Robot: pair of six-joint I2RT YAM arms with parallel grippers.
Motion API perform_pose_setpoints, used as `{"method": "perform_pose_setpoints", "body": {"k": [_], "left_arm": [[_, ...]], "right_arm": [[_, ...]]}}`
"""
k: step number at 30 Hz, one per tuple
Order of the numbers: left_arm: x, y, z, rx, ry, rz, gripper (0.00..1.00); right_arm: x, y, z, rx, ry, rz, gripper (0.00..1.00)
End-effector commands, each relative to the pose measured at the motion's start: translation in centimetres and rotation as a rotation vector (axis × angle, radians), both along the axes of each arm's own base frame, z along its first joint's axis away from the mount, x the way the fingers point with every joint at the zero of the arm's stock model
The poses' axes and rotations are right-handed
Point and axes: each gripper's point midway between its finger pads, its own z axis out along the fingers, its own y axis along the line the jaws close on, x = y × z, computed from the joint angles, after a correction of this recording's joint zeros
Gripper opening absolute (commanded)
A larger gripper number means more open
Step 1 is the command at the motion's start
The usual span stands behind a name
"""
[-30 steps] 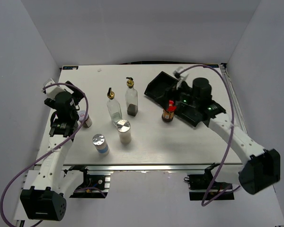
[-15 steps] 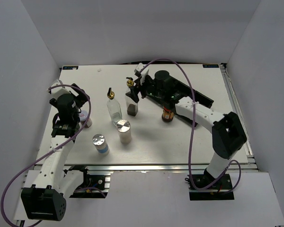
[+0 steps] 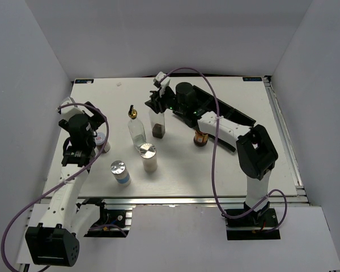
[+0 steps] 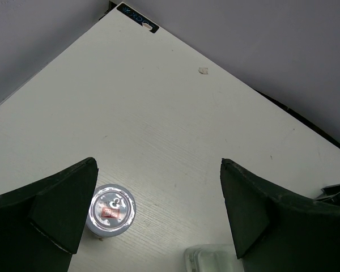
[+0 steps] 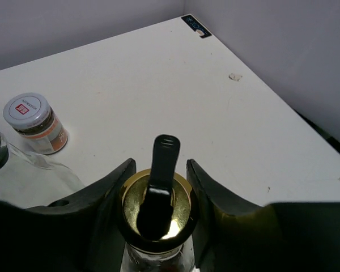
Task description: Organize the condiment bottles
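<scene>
The right gripper swings up, outward and to the right in the top view next, then brings the tall clear glass bottle down into the tray's far corner [image 3: 201,93], which stands empty.
My right gripper [image 3: 156,105] is shut on the gold pourer cap [image 5: 156,211] of a tall clear glass bottle [image 3: 157,127] that stands upright at the table's middle back. A second glass bottle [image 3: 136,130] stands just to its left. The small white-lidded jar [image 4: 110,208] sits beside one finger of my open left gripper [image 4: 157,165], which hangs above the table at the left with nothing between its fingers. Two silver-capped shakers [image 3: 148,157] [image 3: 120,172] stand near the front. The red-lidded brown jar [image 3: 201,138] shows partly behind my right arm.
The black compartment tray [image 3: 233,112] lies at the back right, largely under my right arm. The white-lidded jar [image 5: 34,121] also shows far left in the right wrist view. Grey walls close in the table on three sides.
My right arm has swung left from over the black tray to the tall bottle and its jaws have closed on the gold pourer cap. The left arm has barely moved.
</scene>
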Motion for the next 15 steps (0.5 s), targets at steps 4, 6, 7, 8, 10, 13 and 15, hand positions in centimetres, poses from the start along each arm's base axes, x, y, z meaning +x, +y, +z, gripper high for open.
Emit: {"method": "perform_pose_setpoints", "body": {"k": [4, 6, 7, 8, 10, 13, 15], "left_arm": [[-1.1, 0.7, 1.2, 0.013, -0.059, 0.030, 0.98], [-1.3, 0.7, 1.5, 0.013, -0.075, 0.033, 0.98], [-1.4, 0.8, 1.5, 0.013, -0.076, 0.035, 0.98], [-1.5, 0.8, 1.5, 0.013, -0.078, 0.036, 0.98], [-1.6, 0.9, 1.4, 0.016, -0.077, 0.044, 0.98], [-1.6, 1.2, 1.1, 0.015, -0.073, 0.061, 0.98], [-1.6, 1.4, 1.0, 0.014, -0.071, 0.072, 0.98]], "right_arm": [[0.2, 1.2, 5.5, 0.071, -0.099, 0.029, 0.08], [0.4, 1.1, 7.1, 0.075, -0.130, 0.025, 0.00], [0.8, 0.9, 7.8, 0.077, -0.141, -0.001, 0.00], [1.2, 0.6, 8.4, 0.070, -0.152, -0.019, 0.00], [2.2, -0.1, 11.0, 0.098, -0.193, -0.058, 0.00], [3.1, -1.2, 14.4, 0.140, -0.232, -0.087, 0.00], [3.3, -1.8, 16.5, 0.155, -0.253, -0.097, 0.00]]}}
